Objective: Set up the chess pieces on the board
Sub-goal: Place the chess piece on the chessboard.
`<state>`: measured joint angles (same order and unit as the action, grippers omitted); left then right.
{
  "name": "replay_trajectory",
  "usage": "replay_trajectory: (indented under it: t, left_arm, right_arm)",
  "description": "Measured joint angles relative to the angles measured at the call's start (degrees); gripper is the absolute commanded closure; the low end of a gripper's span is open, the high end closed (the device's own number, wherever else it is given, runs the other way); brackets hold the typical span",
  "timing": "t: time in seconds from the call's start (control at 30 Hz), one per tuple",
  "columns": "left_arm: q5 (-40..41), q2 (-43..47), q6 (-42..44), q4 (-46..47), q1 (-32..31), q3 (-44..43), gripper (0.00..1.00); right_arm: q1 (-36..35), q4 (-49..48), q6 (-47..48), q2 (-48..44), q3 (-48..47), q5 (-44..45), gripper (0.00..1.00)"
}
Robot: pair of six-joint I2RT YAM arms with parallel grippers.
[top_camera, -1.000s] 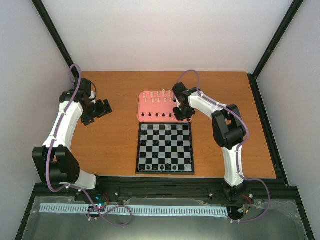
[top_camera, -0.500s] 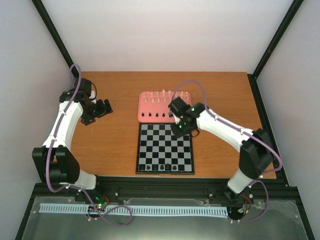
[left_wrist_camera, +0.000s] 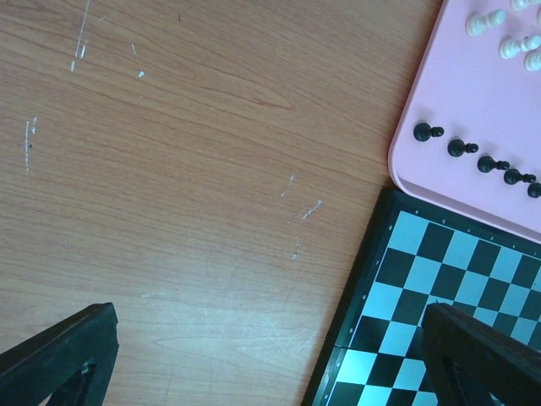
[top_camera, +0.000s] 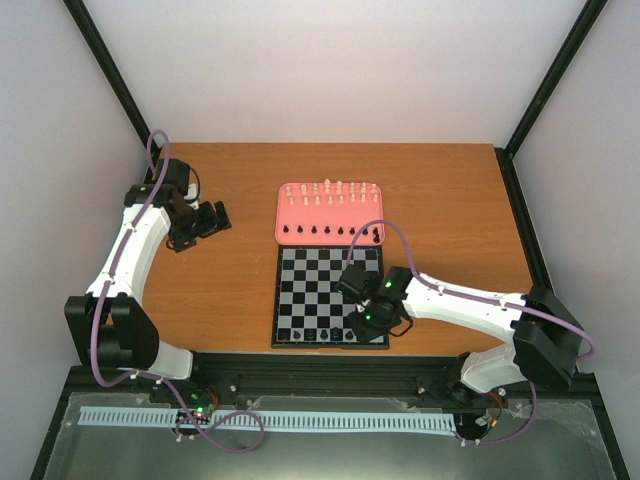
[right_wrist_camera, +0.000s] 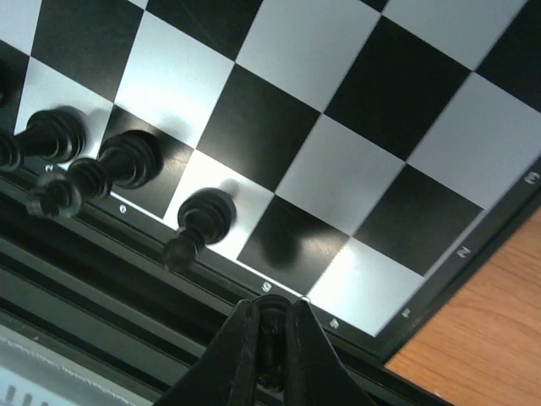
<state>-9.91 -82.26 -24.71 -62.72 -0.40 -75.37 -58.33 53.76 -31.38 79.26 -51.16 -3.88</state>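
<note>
My right gripper will next lower the black piece it is holding onto the near row's bare black square (right_wrist_camera: 292,247), which is below it beside a standing piece, and let go.
The board (top_camera: 322,290) lies at the table's middle, with several black chess pieces (top_camera: 318,333) standing in its near row. My right gripper (top_camera: 368,322) hangs low over the board's near right part, shut on a black piece (right_wrist_camera: 272,331) that shows between its fingers. Below it a black square is bare, and a black piece (right_wrist_camera: 199,222) stands one square to the left. More black pieces (top_camera: 315,231) and cream-white ones (top_camera: 330,192) stand on the pink tray (top_camera: 290,215). My left gripper (top_camera: 212,218) is open over bare wood, left of the tray.
In the left wrist view the board's corner (left_wrist_camera: 439,279) and the tray's edge (left_wrist_camera: 456,93) with black pawns (left_wrist_camera: 456,149) lie to the right. The table's near edge and a black rail (right_wrist_camera: 101,279) run just below the board.
My right arm has swung from the tray's near right corner down to the board's near right part, jaws shut throughout. The left arm shifted slightly.
</note>
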Motion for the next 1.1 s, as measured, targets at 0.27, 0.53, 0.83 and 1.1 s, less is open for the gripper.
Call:
replay_trajectory:
  t: [0.27, 0.53, 0.83, 1.1]
  left_arm:
    - [-0.02, 0.0, 0.0, 0.02, -0.42, 0.0, 0.0]
    - [0.0, 0.0, 0.04, 0.02, -0.48, 0.0, 0.0]
    - [0.0, 0.0, 0.07, 0.09, -0.63, 0.0, 0.0]
    - [0.0, -0.04, 0.07, 0.11, -0.63, 0.0, 0.0]
  right_arm:
    - [-0.61, -4.31, -2.43, 3.65, 0.98, 0.26, 0.97]
    - [-0.61, -5.4, -3.26, 5.46, 0.98, 1.73, 0.95]
    - [-0.61, -5.4, -3.43, 6.49, 0.63, 2.14, 0.79]
    - [-0.61, -4.76, -3.17, 7.58, 0.52, 2.91, 0.62]
